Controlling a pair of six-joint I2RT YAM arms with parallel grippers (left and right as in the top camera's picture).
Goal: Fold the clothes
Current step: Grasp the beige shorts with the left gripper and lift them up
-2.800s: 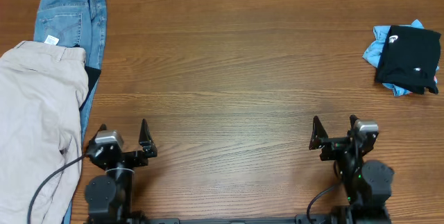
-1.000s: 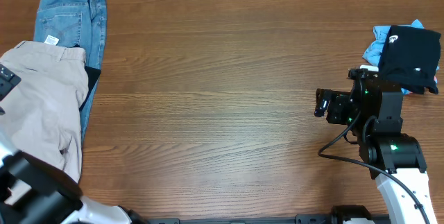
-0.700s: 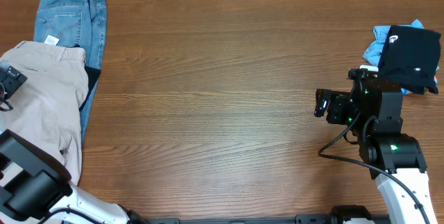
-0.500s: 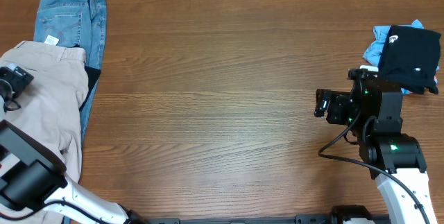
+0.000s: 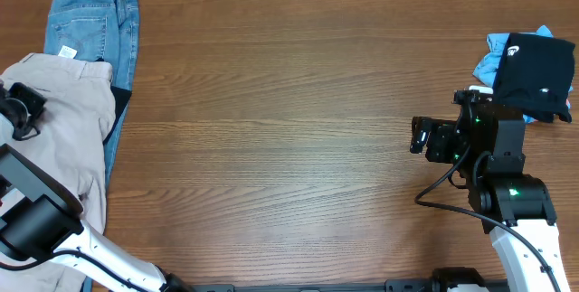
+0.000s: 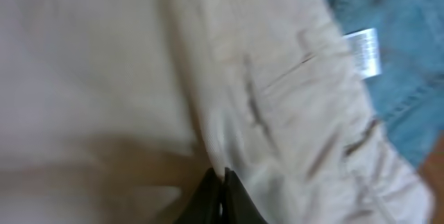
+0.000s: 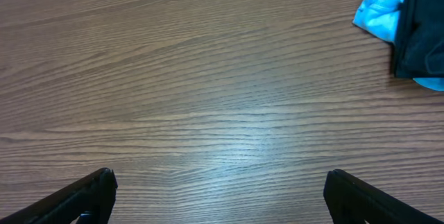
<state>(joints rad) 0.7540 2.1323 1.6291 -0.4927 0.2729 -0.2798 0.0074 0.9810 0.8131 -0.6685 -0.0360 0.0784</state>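
Observation:
Next, my left gripper lifts the pinched beige trousers and carries them off the jeans toward the table's bare middle (image 5: 282,134), since the wood there lies clear.
Light beige trousers (image 5: 56,143) lie at the table's left edge, partly over blue jeans (image 5: 90,23). My left gripper (image 5: 22,111) sits on the beige trousers near the waistband. In the left wrist view the left gripper (image 6: 223,177) is shut, with a small ridge of the beige trousers (image 6: 104,64) pinched between its tips. My right gripper (image 5: 417,136) hovers over bare wood right of centre. In the right wrist view the right gripper (image 7: 222,196) is wide open and holds nothing.
A black garment (image 5: 534,75) lies on a light blue one (image 5: 493,61) at the far right, just behind the right arm; the light blue one (image 7: 381,5) also shows in the right wrist view. The jeans carry a white label (image 6: 366,50). The wooden table (image 5: 298,102) spans the view.
My left gripper slid in over the beige trousers from the left edge and shut on the fabric. The right arm has moved a little.

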